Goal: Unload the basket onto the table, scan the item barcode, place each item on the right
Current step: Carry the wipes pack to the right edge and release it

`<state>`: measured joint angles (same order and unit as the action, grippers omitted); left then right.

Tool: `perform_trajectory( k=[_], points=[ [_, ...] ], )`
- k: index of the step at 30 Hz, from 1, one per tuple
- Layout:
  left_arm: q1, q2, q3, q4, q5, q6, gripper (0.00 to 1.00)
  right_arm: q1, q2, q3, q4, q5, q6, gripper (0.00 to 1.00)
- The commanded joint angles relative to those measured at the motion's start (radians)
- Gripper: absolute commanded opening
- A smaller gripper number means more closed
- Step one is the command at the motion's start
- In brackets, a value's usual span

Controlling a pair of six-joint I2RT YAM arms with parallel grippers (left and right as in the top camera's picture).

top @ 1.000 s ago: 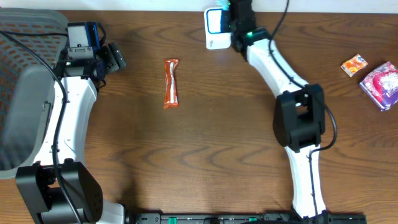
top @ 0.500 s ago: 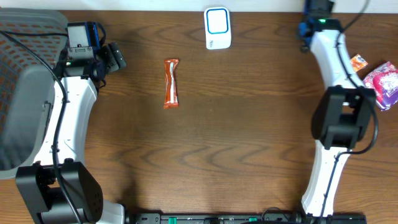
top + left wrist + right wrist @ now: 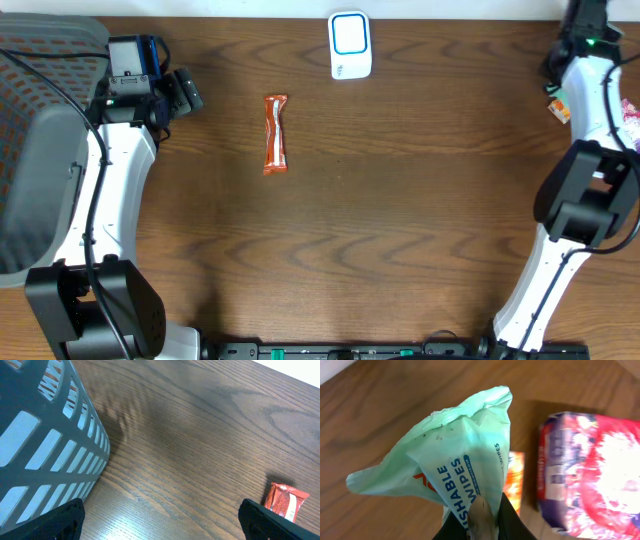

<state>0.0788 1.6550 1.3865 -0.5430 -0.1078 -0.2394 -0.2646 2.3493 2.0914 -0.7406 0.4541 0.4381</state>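
Note:
The right gripper, still above the table, lowers the wipes onto the small orange packet below, beside the purple-red pack, next and releases them.
My right gripper (image 3: 482,521) is shut on the lower edge of a pale green pack of flushable wipes (image 3: 455,460), which hangs above the table in the right wrist view. In the overhead view that gripper (image 3: 580,25) is at the far right corner, and the pack is hidden by the arm. The white scanner with a blue-edged window (image 3: 350,45) stands at the back centre, far to the left of it. My left gripper (image 3: 186,90) is open at the left, with bare wood between its fingertips (image 3: 65,520).
An orange snack bar (image 3: 275,133) lies left of centre, also at the left wrist view's edge (image 3: 284,502). A grey slatted basket (image 3: 40,150) fills the left side. Under the wipes lies a small orange packet (image 3: 514,480), with a purple-red pack (image 3: 590,475) to the right.
My right arm has swung from the scanner across to the table's far right corner, carrying the wipes pack. The left arm has not moved.

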Motion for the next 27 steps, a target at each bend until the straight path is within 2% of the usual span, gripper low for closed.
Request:
perform_trajectory(
  k=[1,5,8,21,24,27],
  points=[
    [0.004,0.005,0.005,-0.003,-0.009,-0.008,0.98,-0.021,-0.04,-0.017,-0.002,0.023,0.076,0.01],
    [0.004,0.005,0.005,-0.003,-0.009,-0.008,0.98,-0.033,-0.04,-0.032,0.0,0.023,0.135,0.02],
    [0.004,0.005,0.005,-0.003,-0.009,-0.008,0.98,-0.036,-0.04,-0.043,0.003,0.023,0.15,0.11],
    [0.004,0.005,0.005,-0.003,-0.009,-0.008,0.98,-0.036,-0.04,-0.092,-0.013,0.058,0.152,0.16],
    [0.004,0.005,0.005,-0.003,-0.009,-0.008,0.98,-0.036,-0.044,-0.09,-0.011,0.101,0.121,0.23],
    [0.004,0.005,0.005,-0.003,-0.009,-0.008,0.98,-0.035,-0.047,-0.09,-0.014,0.1,0.088,0.43]
  ],
)
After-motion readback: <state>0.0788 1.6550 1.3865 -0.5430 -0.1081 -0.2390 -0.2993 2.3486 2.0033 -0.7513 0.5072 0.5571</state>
